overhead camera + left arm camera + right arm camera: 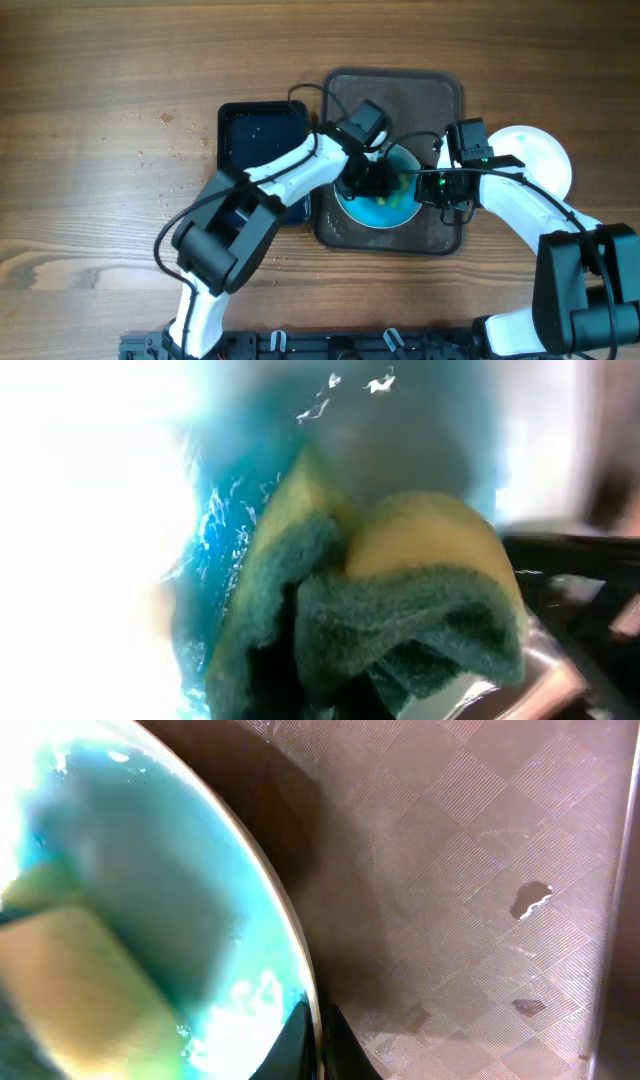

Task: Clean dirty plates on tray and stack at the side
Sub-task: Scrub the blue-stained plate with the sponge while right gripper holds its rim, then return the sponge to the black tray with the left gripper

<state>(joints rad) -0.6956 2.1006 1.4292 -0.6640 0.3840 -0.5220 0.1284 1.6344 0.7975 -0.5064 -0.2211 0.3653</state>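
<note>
Next, my left gripper moves off the plate, to the left in the overhead view, and releases the sponge (400, 610) there, as the black tray's bottom shows bare.
A plate (388, 208) with a wet blue face lies on the dark brown tray (440, 235). My left gripper (378, 180) is shut on a yellow and green sponge (400, 610) and presses it onto the plate's wet blue face (215, 530). My right gripper (430, 188) is shut on the plate's right rim (310, 1020), one finger on each side of the edge. The sponge shows blurred in the right wrist view (80, 980). A cleaner white plate (535, 160) lies on the table right of the tray.
A smaller glossy black tray (262, 135) sits left of the brown tray, partly under my left arm. Wet spots (530, 900) mark the brown tray's textured floor. Bare wooden table (100, 150) lies all around.
</note>
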